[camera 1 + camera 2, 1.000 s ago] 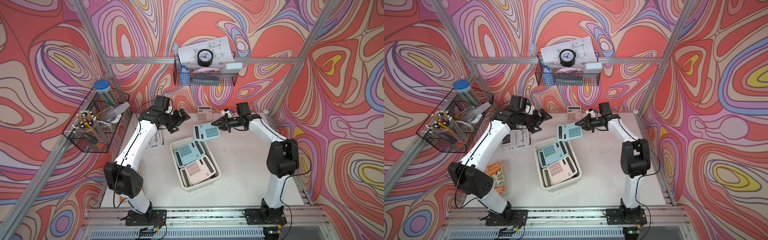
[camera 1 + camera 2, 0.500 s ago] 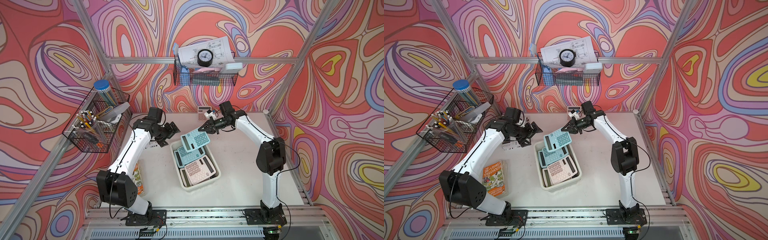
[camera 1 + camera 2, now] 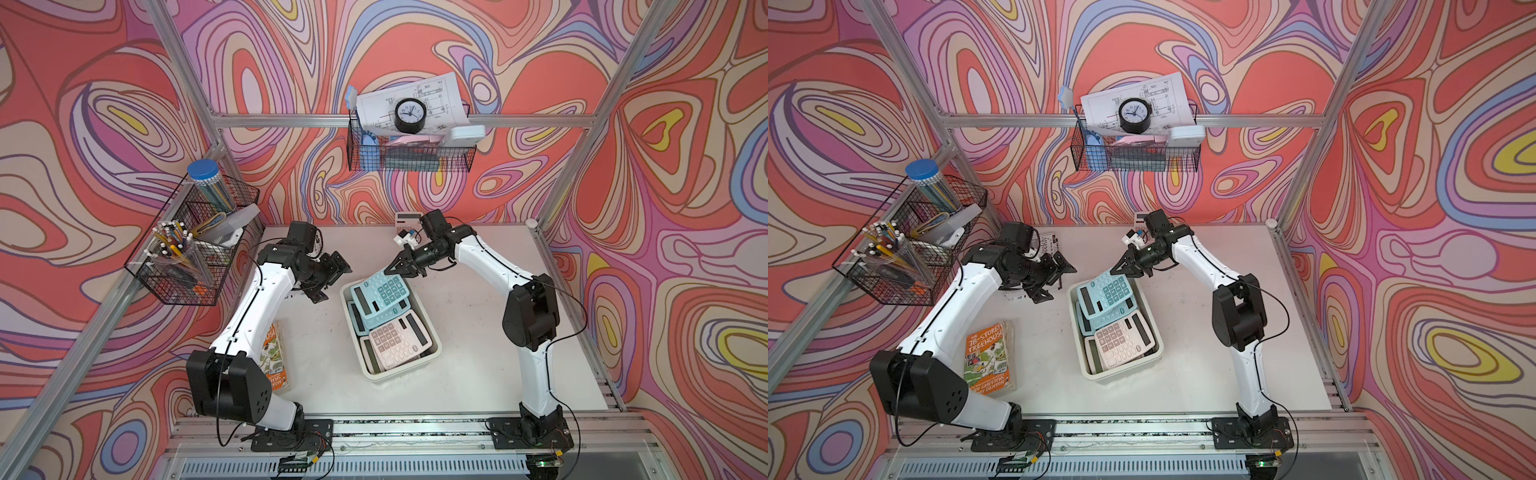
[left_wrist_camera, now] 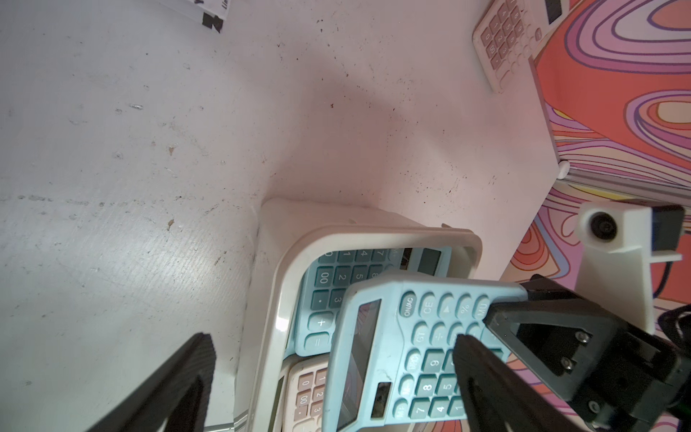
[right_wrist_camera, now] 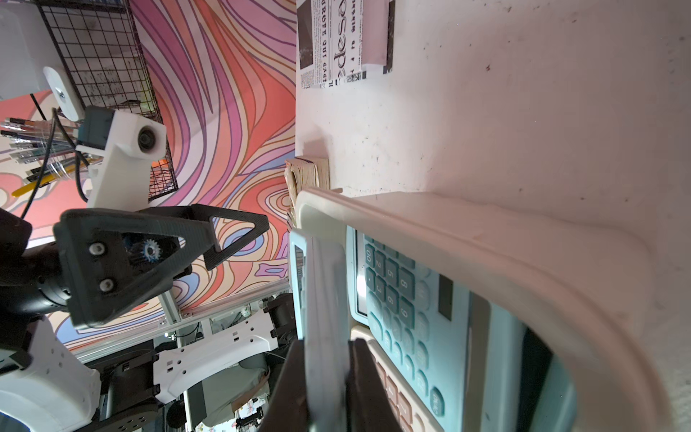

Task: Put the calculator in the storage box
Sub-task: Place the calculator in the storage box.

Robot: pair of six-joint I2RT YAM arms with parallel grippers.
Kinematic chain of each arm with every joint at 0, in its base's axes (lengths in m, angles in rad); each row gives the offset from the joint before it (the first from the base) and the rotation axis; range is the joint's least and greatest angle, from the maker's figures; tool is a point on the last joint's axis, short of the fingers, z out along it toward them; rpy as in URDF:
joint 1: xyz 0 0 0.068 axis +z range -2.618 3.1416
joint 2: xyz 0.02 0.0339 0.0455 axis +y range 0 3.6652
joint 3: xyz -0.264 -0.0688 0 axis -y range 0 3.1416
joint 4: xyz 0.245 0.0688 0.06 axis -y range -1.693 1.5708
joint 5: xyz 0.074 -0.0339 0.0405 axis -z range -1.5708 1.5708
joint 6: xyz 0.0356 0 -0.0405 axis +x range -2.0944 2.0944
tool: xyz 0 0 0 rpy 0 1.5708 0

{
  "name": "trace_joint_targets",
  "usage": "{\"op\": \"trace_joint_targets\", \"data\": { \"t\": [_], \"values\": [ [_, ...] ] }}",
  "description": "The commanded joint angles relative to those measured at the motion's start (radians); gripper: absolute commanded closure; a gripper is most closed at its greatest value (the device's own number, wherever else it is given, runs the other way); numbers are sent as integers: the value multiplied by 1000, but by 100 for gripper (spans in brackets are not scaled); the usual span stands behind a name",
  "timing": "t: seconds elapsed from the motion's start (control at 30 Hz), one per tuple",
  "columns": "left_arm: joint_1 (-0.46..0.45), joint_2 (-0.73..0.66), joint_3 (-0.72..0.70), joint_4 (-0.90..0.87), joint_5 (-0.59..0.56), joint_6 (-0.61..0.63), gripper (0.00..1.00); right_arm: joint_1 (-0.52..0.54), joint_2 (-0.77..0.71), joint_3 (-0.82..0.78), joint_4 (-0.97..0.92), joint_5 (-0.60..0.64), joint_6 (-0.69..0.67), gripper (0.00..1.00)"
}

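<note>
My right gripper is above the blue calculator inside the box and the light blue one hangs tilted, so I will move my gripper down toward the blue calculator and let go of the light blue one there.
My right gripper [image 3: 394, 271] is shut on the far edge of a light blue calculator [image 3: 377, 291]. It holds the calculator tilted over the far end of the cream storage box [image 3: 434, 354], resting on or just above the calculators inside. The right wrist view shows that calculator [image 5: 321, 318] edge-on, pinched between the two fingers of the right gripper [image 5: 327, 348]. Inside the storage box [image 3: 1156, 354] lie another blue calculator [image 3: 1115, 318] and a pink one [image 3: 1121, 345]. My left gripper [image 3: 332, 277] hangs open just left of the box with nothing in it; its fingers [image 4: 203, 348] stand wide apart.
A pale calculator [image 3: 405, 222] lies at the table's back edge behind the right arm. A printed paper [image 3: 1050, 243] lies under the left arm. An orange book [image 3: 986, 357] sits at the front left. Black wire baskets [image 3: 191, 257] hang on the left and back walls.
The right gripper has carried the blue calculator from the back of the table forward and down onto the box's far end. The left gripper, still open, has moved nearer and lower beside the box.
</note>
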Motion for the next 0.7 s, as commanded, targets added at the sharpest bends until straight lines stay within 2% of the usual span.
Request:
{"op": "trace_joint_targets", "data": {
  "t": [0.0,0.23,0.27,0.3,0.33,0.47,0.67],
  "values": [
    [11,-9,-10,-46,7,28,7,26,27,-15,57,9,40,100],
    [15,39,27,-74,28,72,7,65,46,-38,102,54,83,100],
    [17,47,35,-79,31,80,6,70,46,-40,97,65,83,94],
    [18,55,43,-82,36,86,7,74,47,-39,87,81,82,82],
    [19,63,48,-83,40,90,6,74,44,-40,84,90,81,75],
    [23,80,55,-76,53,97,6,74,29,-37,68,128,82,61],
    [27,94,59,-78,54,101,6,72,34,50,-65,230,32,49]
  ]
}}
